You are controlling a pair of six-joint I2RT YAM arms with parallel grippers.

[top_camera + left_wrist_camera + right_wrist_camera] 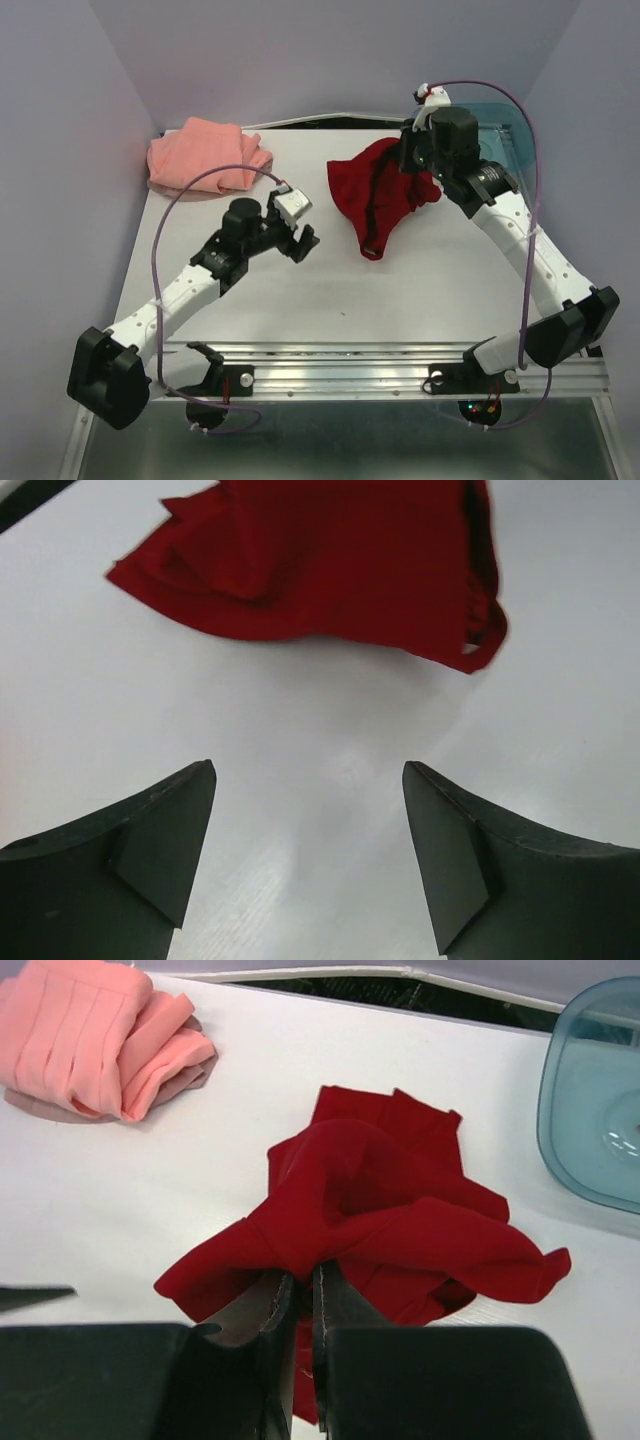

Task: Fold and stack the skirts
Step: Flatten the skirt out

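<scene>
The red skirt (375, 195) is hanging in a bunch, so my right gripper needs to go up, then back and down toward the tabletop (403, 238) beside the skirt's near tip and let go while still above the table.
The deep red skirt (375, 195) hangs bunched over the table's middle-right. It also shows in the left wrist view (330, 560) and the right wrist view (380, 1200). My right gripper (297, 1275) is shut on a fold of the red skirt and holds the skirt up; in the top view the gripper is at the skirt's far right. The salmon-pink skirt (205, 155) sits folded and rumpled at the far left, also in the right wrist view (95, 1040). My left gripper (300, 240) is open and empty left of the red skirt, over bare table (310, 770).
A translucent teal tray (505, 140) stands at the far right corner behind the right arm, also in the right wrist view (600, 1100). Purple walls close in the table on three sides. A metal rail (400, 365) runs along the near edge.
</scene>
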